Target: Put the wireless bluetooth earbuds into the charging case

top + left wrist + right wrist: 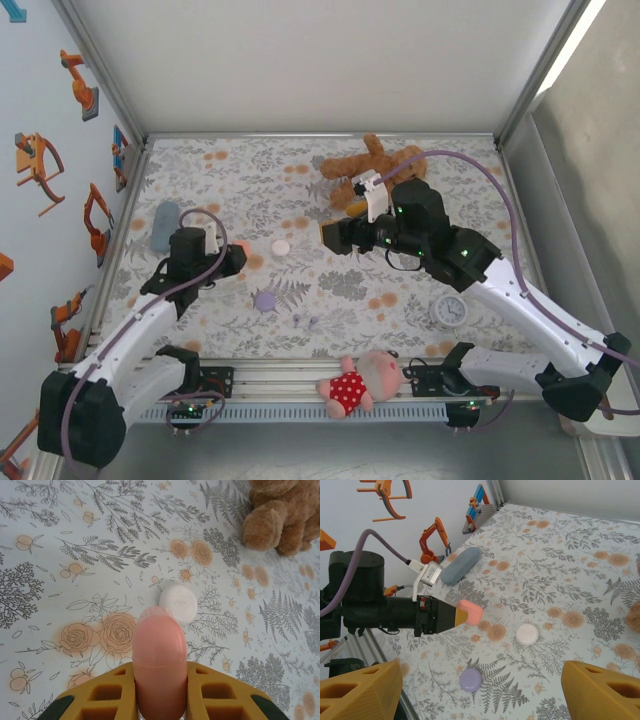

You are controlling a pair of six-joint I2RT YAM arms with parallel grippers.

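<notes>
My left gripper is above the bare tabletop (pixel 145 598) beside the white case, so next it will lower the coral charging case onto that empty patch and release it.
My left gripper (pixel 160 682) is shut on a coral charging case (pixel 160 652), which stands lengthwise between the yellow fingers with its lid seam closed. From above, that gripper (pixel 240 253) holds the case (pixel 243 245) over the left part of the table. A white case (pixel 281 247) lies just to its right, and a lilac case (pixel 265 300) nearer the front. Two tiny lilac earbuds (pixel 304 321) lie loose on the mat right of the lilac case. My right gripper (pixel 329 235) hovers open and empty near the centre, facing left toward the coral case (pixel 471 612).
A brown teddy bear (pixel 368 165) sits at the back, behind the right arm. A grey-blue oblong pouch (pixel 165 226) lies at the left wall. A small white clock (pixel 449 310) sits front right. A pink pig plush (pixel 360 382) lies on the front rail.
</notes>
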